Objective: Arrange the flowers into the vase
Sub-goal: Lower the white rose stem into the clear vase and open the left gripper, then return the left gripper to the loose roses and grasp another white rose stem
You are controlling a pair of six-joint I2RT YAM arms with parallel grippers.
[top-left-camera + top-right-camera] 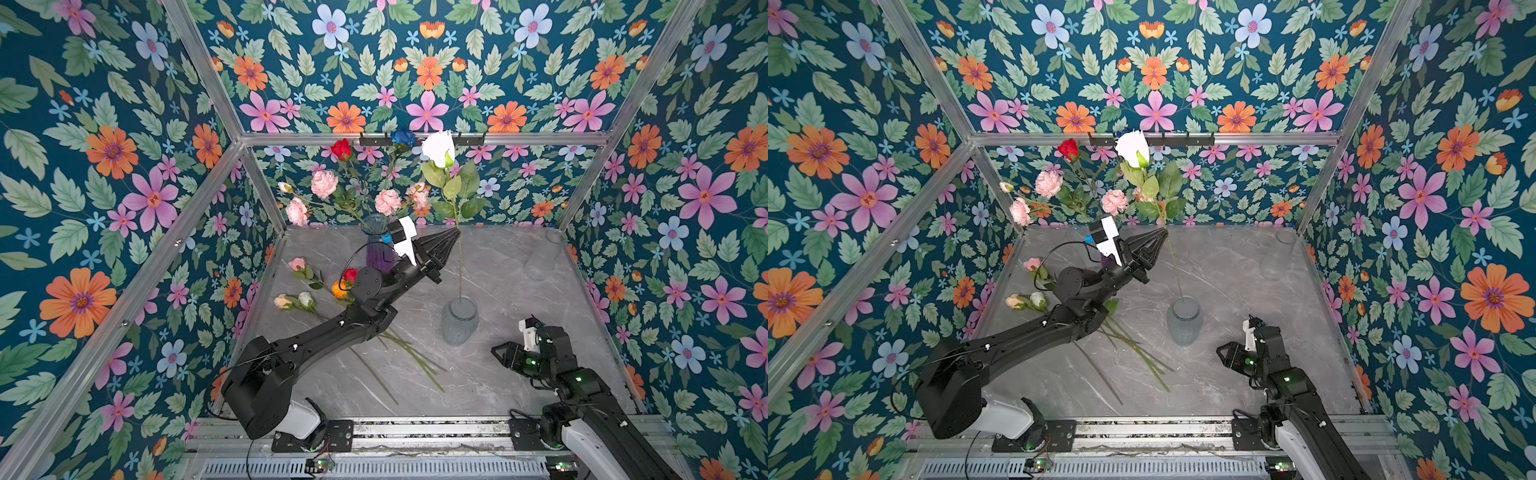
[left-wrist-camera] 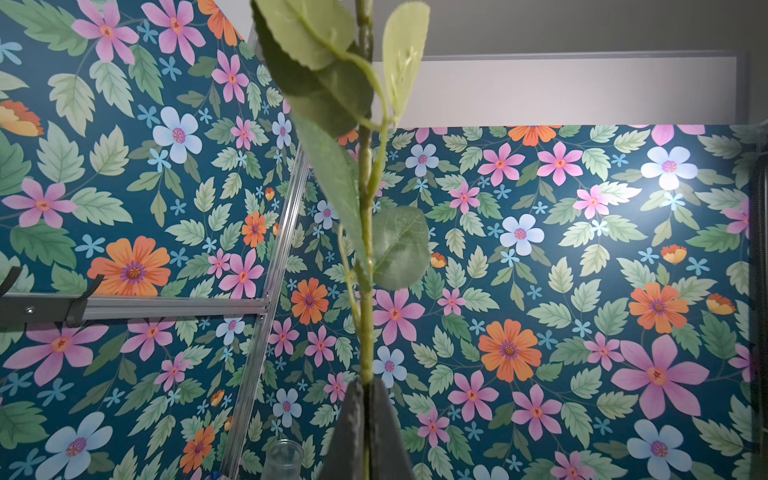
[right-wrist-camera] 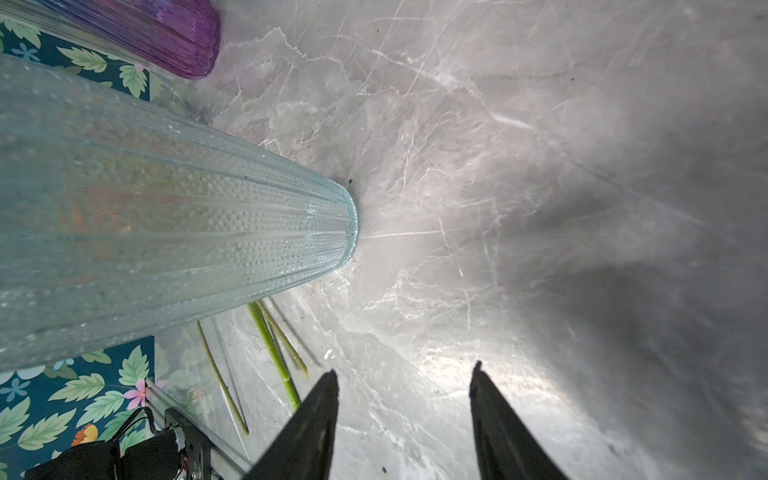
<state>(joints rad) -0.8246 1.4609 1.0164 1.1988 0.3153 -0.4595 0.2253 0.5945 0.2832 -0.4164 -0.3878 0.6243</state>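
Note:
I will next lower the white rose's thin green stem into the pale vase's opening below my left gripper and release it.
My left gripper is shut on the thin green stem of a white rose, held upright. The stem's lower end reaches the mouth of a pale blue ribbed glass vase mid-table, also in the right wrist view. Behind it a purple vase holds pink carnations, a red rose and a blue rose. Loose flowers lie on the table at left, stems under the left arm. My right gripper stands open and empty, low beside the pale vase.
A clear glass vase stands in the back right corner. Loose stems run along the grey marble tabletop near the pale vase's base. Aluminium frame posts and wallpapered walls close in the table on three sides.

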